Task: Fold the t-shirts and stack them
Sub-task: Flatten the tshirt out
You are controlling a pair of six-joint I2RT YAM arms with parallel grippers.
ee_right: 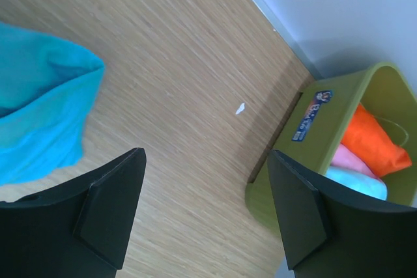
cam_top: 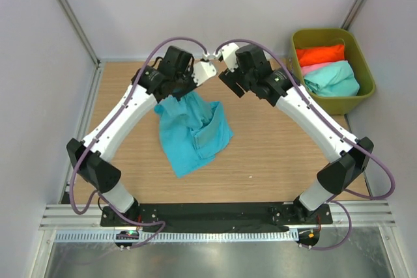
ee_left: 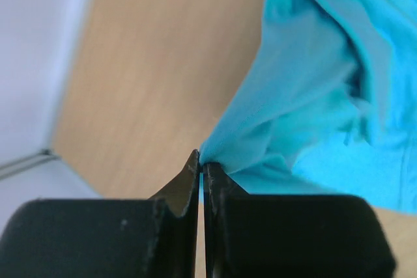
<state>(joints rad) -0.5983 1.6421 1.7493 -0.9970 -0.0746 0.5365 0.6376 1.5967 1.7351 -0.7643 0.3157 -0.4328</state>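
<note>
The turquoise-blue t-shirt is crumpled, so I should move my right gripper to the left in the top view and down, to close on the t-shirt's far edge (cam_top: 180,101).
The turquoise-blue t-shirt (cam_top: 192,131) lies crumpled on the wooden table, its top edge lifted. My left gripper (cam_top: 180,92) is shut on that edge; in the left wrist view the cloth (ee_left: 326,83) hangs from the closed fingertips of the gripper (ee_left: 201,161). My right gripper (cam_top: 229,83) is open and empty above the table, to the right of the shirt; in the right wrist view the gripper (ee_right: 205,154) has the shirt (ee_right: 39,115) to its left. The orange-red (cam_top: 319,54), pink (cam_top: 311,68) and mint-green (cam_top: 332,78) shirts lie in the bin.
The olive-green plastic bin (cam_top: 365,56) stands at the back right corner; it also shows in the right wrist view (ee_right: 313,135). White walls close in the table on three sides. A small white speck (ee_right: 240,108) lies on the wood.
</note>
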